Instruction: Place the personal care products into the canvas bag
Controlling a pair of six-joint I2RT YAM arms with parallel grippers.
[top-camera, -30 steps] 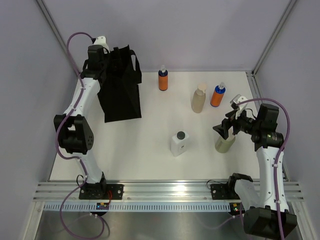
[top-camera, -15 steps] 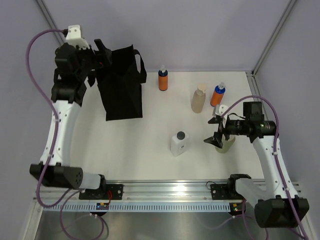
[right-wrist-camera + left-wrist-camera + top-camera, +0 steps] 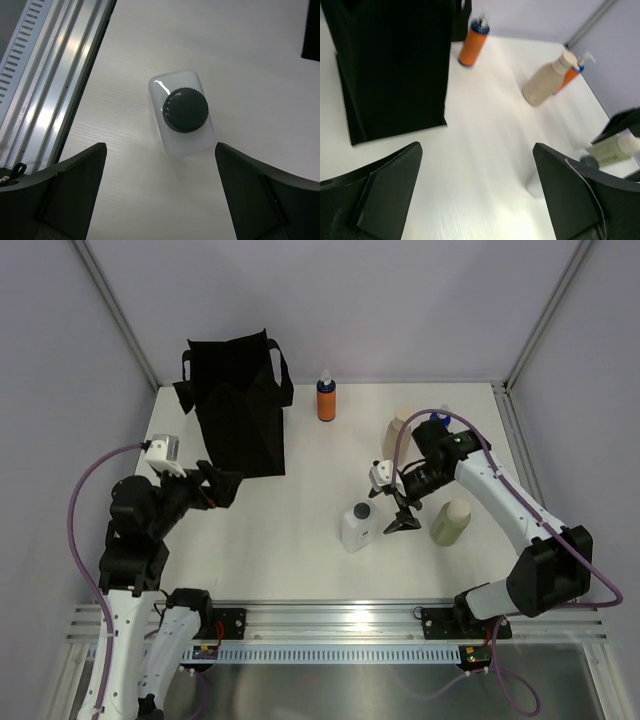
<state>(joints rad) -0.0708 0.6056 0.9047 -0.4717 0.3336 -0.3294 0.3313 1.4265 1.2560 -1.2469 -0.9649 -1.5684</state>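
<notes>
The right gripper moves down and across to straddle the white bottle's body [image 3: 357,530] [image 3: 186,141] next, as that stands below it and to its left in the top view.
The black canvas bag [image 3: 235,405] stands at the back left, and also shows in the left wrist view [image 3: 395,65]. An orange bottle [image 3: 326,398] stands next to it. The beige bottle [image 3: 398,428] and the second orange bottle [image 3: 571,76] are partly behind my right arm. The olive-green bottle [image 3: 450,521] stands at the right. The white bottle with grey cap [image 3: 358,526] [image 3: 182,115] is just ahead of my open, empty right gripper [image 3: 392,508] [image 3: 160,195]. My left gripper [image 3: 228,485] [image 3: 477,195] is open and empty, high, in front of the bag. No amber bottle is in view.
The aluminium rail [image 3: 330,625] runs along the table's near edge and shows at the left of the right wrist view [image 3: 50,75]. Grey walls and frame posts close in the table on three sides.
My left arm has moved from the bag's top to high over the table's left front. My right gripper has moved left from the olive-green bottle to the white bottle.
</notes>
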